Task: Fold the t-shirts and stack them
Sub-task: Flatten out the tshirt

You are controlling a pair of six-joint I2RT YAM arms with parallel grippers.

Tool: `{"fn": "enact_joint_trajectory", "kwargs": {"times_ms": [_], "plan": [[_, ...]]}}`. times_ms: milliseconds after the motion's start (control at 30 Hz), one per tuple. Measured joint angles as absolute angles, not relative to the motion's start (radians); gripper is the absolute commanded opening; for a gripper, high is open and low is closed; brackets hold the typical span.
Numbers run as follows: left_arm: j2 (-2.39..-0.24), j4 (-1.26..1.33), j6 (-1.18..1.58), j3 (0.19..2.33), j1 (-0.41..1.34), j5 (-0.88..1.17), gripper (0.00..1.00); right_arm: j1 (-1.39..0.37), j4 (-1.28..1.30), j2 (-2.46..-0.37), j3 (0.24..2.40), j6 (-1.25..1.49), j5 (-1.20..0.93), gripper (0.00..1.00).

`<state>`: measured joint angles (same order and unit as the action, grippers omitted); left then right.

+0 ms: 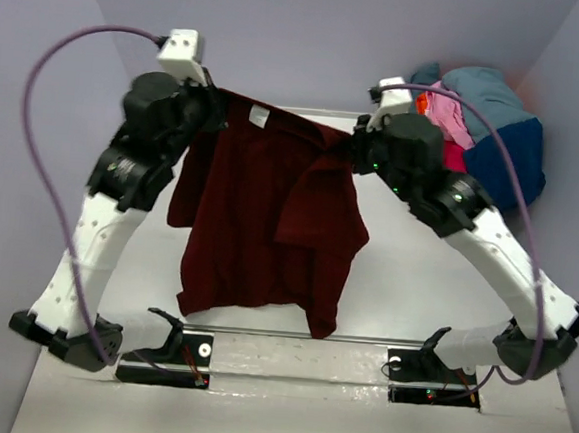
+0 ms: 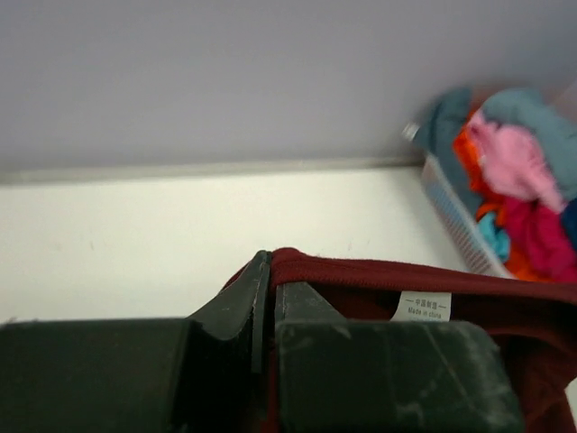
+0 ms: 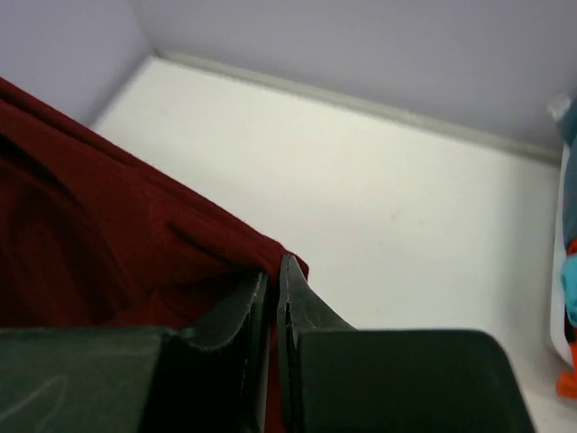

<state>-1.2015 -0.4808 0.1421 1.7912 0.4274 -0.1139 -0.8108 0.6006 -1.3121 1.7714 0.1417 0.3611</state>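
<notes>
I should bring my right gripper down and to the left in the top view to the bare table to release the t-shirt's shoulder, because it hangs in midair.
A dark maroon t-shirt [image 1: 260,214] hangs in the air between both arms, spread by its top edge, its hem dangling near the table's front. My left gripper [image 1: 216,105] is shut on the shirt's left shoulder beside the collar; in the left wrist view its jaws [image 2: 270,271] pinch the ribbed collar edge [image 2: 379,275] near the white label [image 2: 424,307]. My right gripper [image 1: 358,142] is shut on the right shoulder, and maroon cloth [image 3: 108,234] runs from between its jaws [image 3: 275,271]. Other t-shirts, pink, teal, navy and red, lie heaped at the back right [image 1: 487,127].
The heap of shirts sits in a white basket [image 2: 455,225] against the back wall. The white table [image 1: 415,277] is boxed in by lilac walls [image 1: 314,28] behind and at both sides. Arm bases [image 1: 168,352] are bolted at the near edge.
</notes>
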Motion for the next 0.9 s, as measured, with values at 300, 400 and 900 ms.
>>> {"fn": "enact_joint_trajectory", "kwargs": {"times_ms": [300, 400, 900], "plan": [[-1.323, -0.411, 0.286, 1.387, 0.406, -0.248, 0.05, -0.689, 0.527, -1.555, 1.545, 0.141, 0.331, 0.07], [-1.262, -0.375, 0.344, 1.299, 0.404, -0.283, 0.06, -0.667, 0.482, -1.6, 1.612, 0.085, 0.286, 0.07], [-0.942, -0.484, 0.808, 0.959, 0.339, -0.466, 0.06, -0.637, 0.346, -2.213, 2.161, 0.036, -0.217, 0.07]]}}
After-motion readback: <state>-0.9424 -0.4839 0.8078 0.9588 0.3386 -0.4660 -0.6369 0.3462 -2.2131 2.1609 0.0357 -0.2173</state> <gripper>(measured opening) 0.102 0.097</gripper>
